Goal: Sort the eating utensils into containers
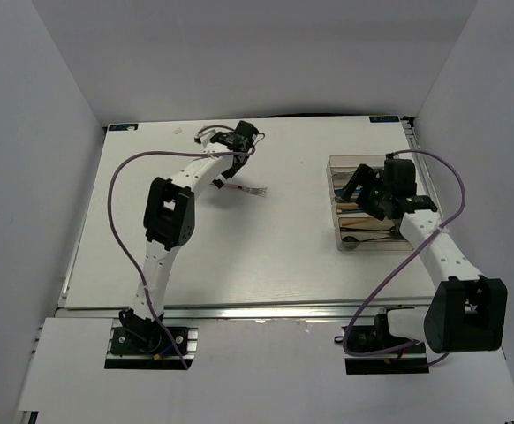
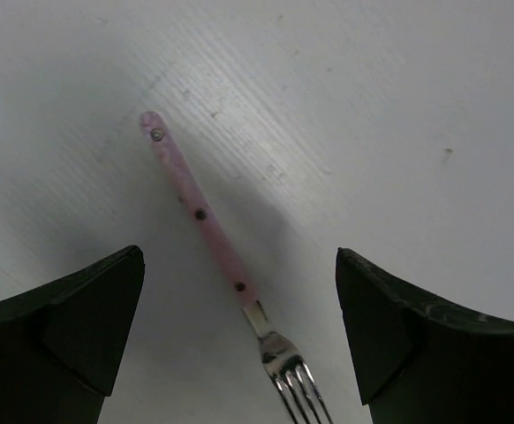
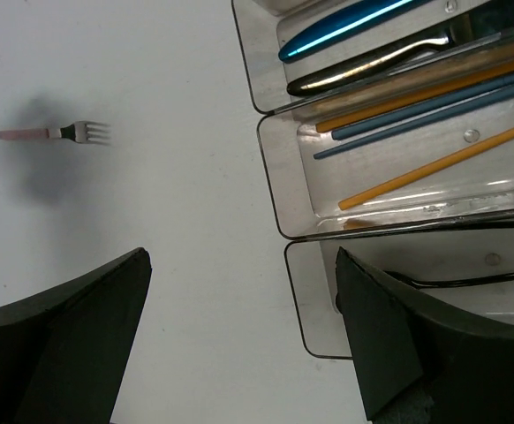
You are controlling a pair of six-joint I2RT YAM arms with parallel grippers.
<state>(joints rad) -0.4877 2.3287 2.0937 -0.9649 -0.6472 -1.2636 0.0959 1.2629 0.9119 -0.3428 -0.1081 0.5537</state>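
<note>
The left gripper lowers onto the middle of the pink handle (image 1: 230, 185) (image 2: 207, 228) next, as the pink-handled fork lies below and the handle already runs between the open fingers.
A pink-handled fork (image 2: 206, 225) with silver tines lies flat on the white table; it also shows in the top view (image 1: 245, 189) and the right wrist view (image 3: 58, 133). My left gripper (image 2: 239, 265) is open and hovers over the fork, one finger on each side, not touching it; in the top view it (image 1: 228, 174) is just left of centre. My right gripper (image 3: 241, 261) is open and empty at the left edge of the clear divided tray (image 3: 270, 177). The tray holds a blue piece (image 3: 354, 22), a black knife (image 3: 372, 64), chopsticks (image 3: 434, 163) and a black spoon (image 3: 469, 281).
The tray (image 1: 332, 177) sits at the right of the table, partly under my right arm. White walls enclose the table on three sides. Purple cables loop along both arms.
</note>
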